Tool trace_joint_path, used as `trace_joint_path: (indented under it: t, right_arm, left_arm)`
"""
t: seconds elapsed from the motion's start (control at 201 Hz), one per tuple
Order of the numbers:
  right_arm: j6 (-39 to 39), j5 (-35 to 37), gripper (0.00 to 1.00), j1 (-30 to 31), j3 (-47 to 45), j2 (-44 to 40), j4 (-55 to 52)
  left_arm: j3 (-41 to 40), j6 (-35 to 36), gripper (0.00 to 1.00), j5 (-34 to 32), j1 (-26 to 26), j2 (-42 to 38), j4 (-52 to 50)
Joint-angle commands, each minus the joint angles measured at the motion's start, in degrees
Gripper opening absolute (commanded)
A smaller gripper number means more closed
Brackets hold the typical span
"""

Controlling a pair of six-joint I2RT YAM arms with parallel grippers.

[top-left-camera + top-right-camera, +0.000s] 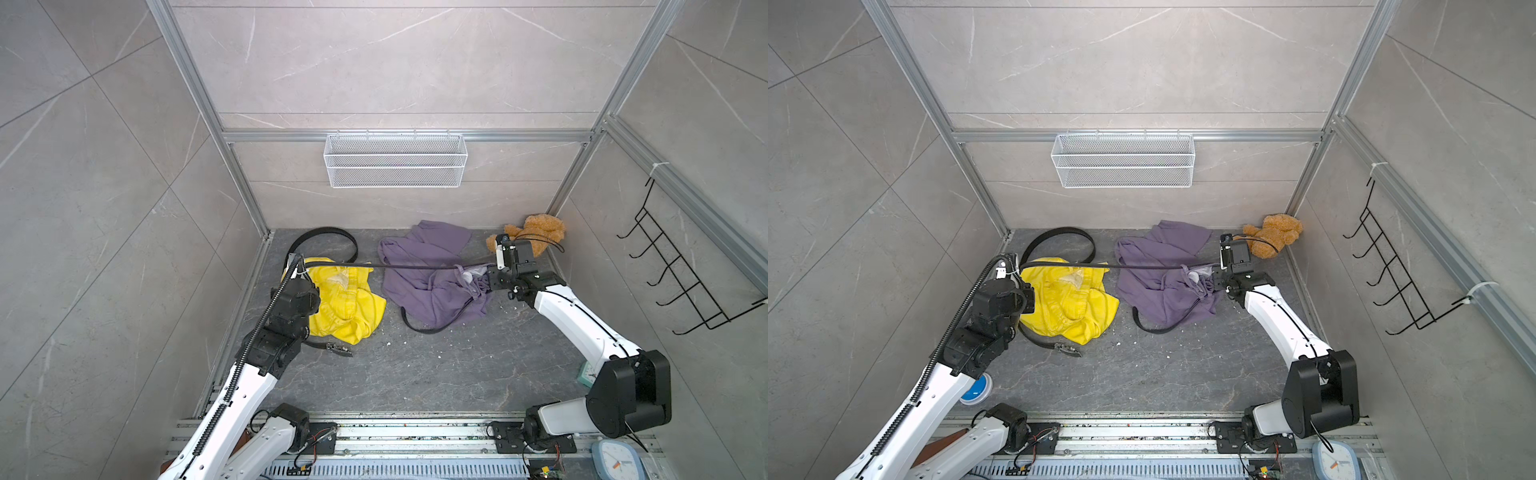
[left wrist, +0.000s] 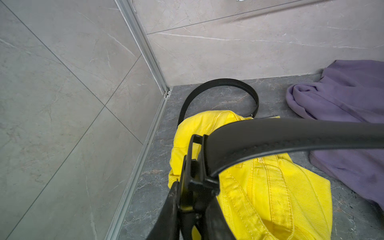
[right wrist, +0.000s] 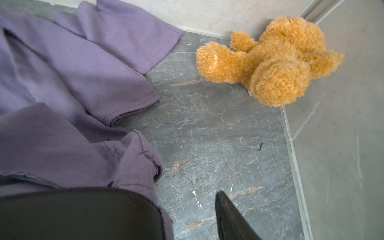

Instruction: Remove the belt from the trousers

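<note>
Next, my left gripper will move down and slightly back to release the belt's buckle end on top of the yellow trousers [image 1: 1046, 326], since they lie below the gripper.
A black belt [image 1: 415, 266] stretches taut across the floor in both top views, from my left gripper [image 1: 297, 270] to the waist of the purple trousers [image 1: 428, 286]. Its tail [image 1: 419, 328] curls out below them. The left gripper [image 2: 195, 187] is shut on the belt's buckle end, and the strap [image 2: 291, 135] leads away over the yellow trousers [image 2: 270, 187]. My right gripper [image 1: 484, 278] sits at the bunched purple waistband [image 3: 135, 162]. Its jaws stand apart with floor showing between them [image 3: 187, 197]. Purple cloth lies against one side, where a wide black shape hides that finger.
A second black belt [image 1: 328, 230] loops behind the yellow trousers [image 1: 349, 303], its buckle [image 1: 340, 349] in front. A teddy bear [image 1: 536, 232] lies in the far right corner. A wire basket [image 1: 395, 160] hangs on the back wall, a black hook rack [image 1: 681, 282] on the right wall.
</note>
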Motion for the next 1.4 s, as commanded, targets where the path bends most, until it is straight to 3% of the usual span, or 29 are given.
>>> trace_joint_path:
  t: [0.0, 0.294, 0.409, 0.523, 0.713, 0.932, 0.992, 1.047, 1.097, 1.166, 1.321, 1.391]
  right_arm:
    - [4.21, 4.83, 0.53, -5.60, -0.58, 0.60, -1.68]
    - [4.70, 3.57, 0.53, -13.86, -0.96, 0.98, -0.64]
    - [3.49, -2.47, 0.46, -12.99, -2.74, -1.00, 2.70]
    - [1.68, -0.17, 0.46, -9.32, -3.08, -1.44, 3.39]
    - [0.56, 1.42, 0.46, -7.29, -3.37, -1.90, 3.42]
    - [0.25, 1.44, 0.46, -6.20, -2.10, 0.12, 1.76]
    - [0.48, 1.50, 0.46, -6.27, -2.19, 0.72, 1.58]
    - [0.59, 1.52, 0.46, -6.26, -2.36, 1.16, 1.28]
    - [0.86, 1.29, 0.48, -6.24, -2.41, 1.38, 0.97]
    - [1.04, 1.61, 0.51, -6.25, -2.72, 1.86, 0.60]
    - [2.12, 2.05, 0.53, -6.22, -2.61, 3.91, -1.21]
    - [3.21, 2.32, 0.55, -6.22, -3.27, 4.36, -1.32]
  left_arm:
    - [2.49, -1.52, 0.00, -12.87, 3.21, -3.07, 1.88]
    - [2.05, -0.21, 0.00, -13.95, 5.84, -5.51, 0.68]
    - [1.12, -3.86, 0.00, -8.55, 5.87, -4.76, -1.58]
    - [-1.23, -9.68, 0.00, -2.03, 5.90, -2.23, -4.28]
    - [-4.83, -19.31, 0.00, 2.67, 5.78, 1.09, -7.79]
    - [-7.15, -23.65, 0.00, 5.71, 5.24, 4.25, -9.82]
    - [-7.51, -24.07, 0.19, 6.18, 5.05, 4.85, -10.32]
    - [-7.42, -24.43, 0.46, 6.56, 4.74, 5.46, -10.82]
    - [-6.89, -24.60, 0.57, 6.56, 3.78, 5.98, -11.19]
    - [-4.85, -24.22, 0.65, 4.33, 0.00, 6.81, -11.56]
    - [3.60, -20.73, 0.71, -2.26, -14.27, 13.47, -10.49]
    - [7.26, -16.22, 0.73, 1.73, -18.96, 18.66, -6.23]
